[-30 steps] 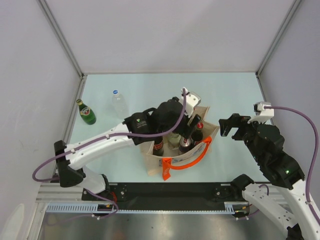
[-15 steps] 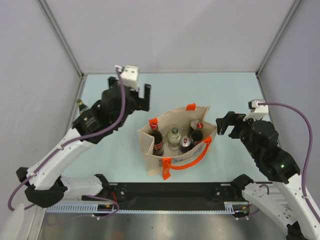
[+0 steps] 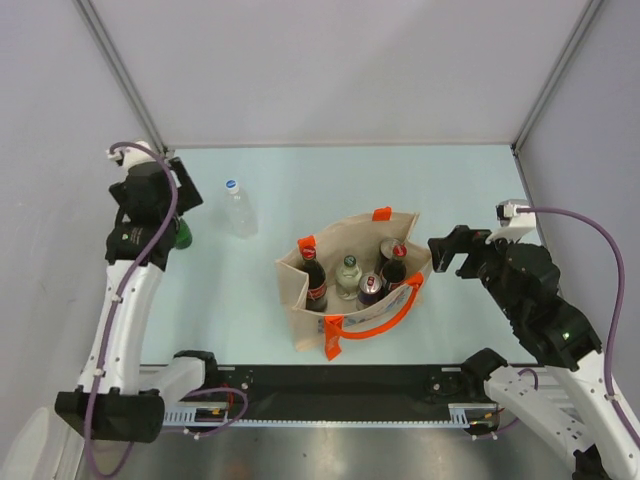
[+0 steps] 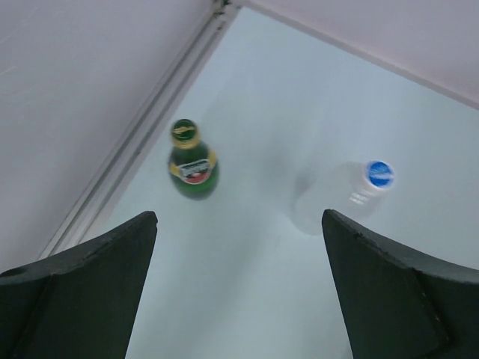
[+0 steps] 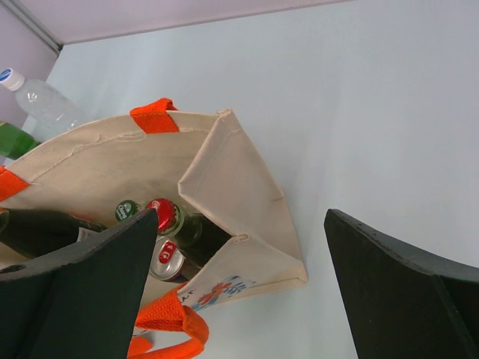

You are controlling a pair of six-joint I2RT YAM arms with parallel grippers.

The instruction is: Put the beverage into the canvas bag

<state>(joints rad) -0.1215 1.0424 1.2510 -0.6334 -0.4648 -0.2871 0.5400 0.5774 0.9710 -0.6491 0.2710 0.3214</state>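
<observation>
I should lower my left gripper down and outward next until its open fingers straddle the green bottle's neck (image 4: 184, 134), the slim top part of the upright bottle.
The beige canvas bag (image 3: 300, 315) with orange handles stands mid-table and holds several bottles and a can; it also shows in the right wrist view (image 5: 239, 187). A green glass bottle (image 4: 193, 161) stands by the left wall, mostly hidden under the arm in the top view (image 3: 183, 232). A clear plastic bottle with a blue cap (image 3: 238, 205) stands to its right, seen too in the left wrist view (image 4: 352, 191). My left gripper (image 4: 238, 284) is open and empty, above and just near of the green bottle. My right gripper (image 5: 243, 277) is open and empty, right of the bag.
Grey enclosure walls meet the table at the left, back and right. A metal frame rail (image 4: 142, 127) runs along the left wall close to the green bottle. The black base rail (image 3: 330, 385) lies along the near edge.
My left arm has swung from over the bag to the far left, above the green bottle, with its gripper empty. The right arm has barely moved.
</observation>
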